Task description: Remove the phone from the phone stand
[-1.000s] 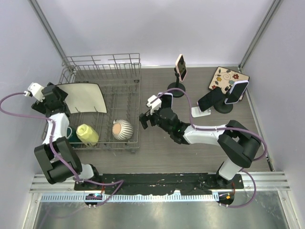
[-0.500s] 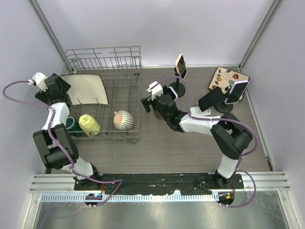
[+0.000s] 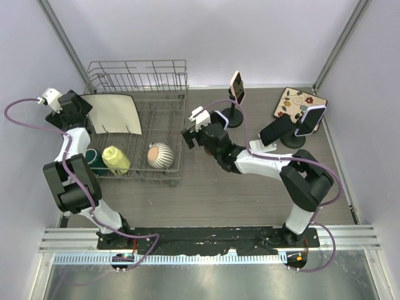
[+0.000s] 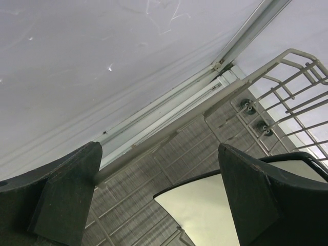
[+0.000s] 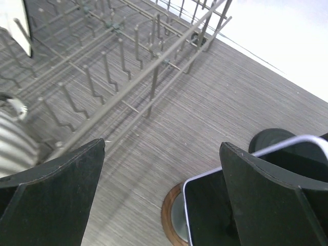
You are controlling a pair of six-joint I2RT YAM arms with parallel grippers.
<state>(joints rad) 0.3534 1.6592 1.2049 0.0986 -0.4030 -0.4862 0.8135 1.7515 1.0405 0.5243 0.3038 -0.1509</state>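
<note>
My right gripper moves to the right in the top view and onto the phone's pale rim (image 3: pixel 225 120) (image 5: pixel 301 140) next, as the dark phone lies mostly outside the finger gap.
A phone in a pink case (image 3: pixel 237 87) stands upright on a black stand (image 3: pixel 232 119) at the back middle of the table. My right gripper (image 3: pixel 211 129) is open just left of that stand. In the right wrist view the gripper (image 5: pixel 162 146) is open and empty. A dark phone screen with a pale rim (image 5: pixel 225 210) lies mostly behind the right finger (image 5: pixel 271 200), above a round stand base (image 5: pixel 173 218). My left gripper (image 3: pixel 74 107) is open at the rack's far left, by the plate. It (image 4: pixel 159 147) holds nothing.
A wire dish rack (image 3: pixel 178 81) fills the left half, holding a cream plate (image 3: pixel 112 115), a yellow cup (image 3: pixel 115 159), a striped bowl (image 3: pixel 160 154) and a green mug (image 3: pixel 92 160). Two more phones on stands (image 3: pixel 277 131) (image 3: pixel 309 120) and a patterned pad (image 3: pixel 300 102) sit at the back right.
My right gripper has moved back towards the phone stand. The left gripper has moved back, and the dish rack has shifted towards the back wall with it.
</note>
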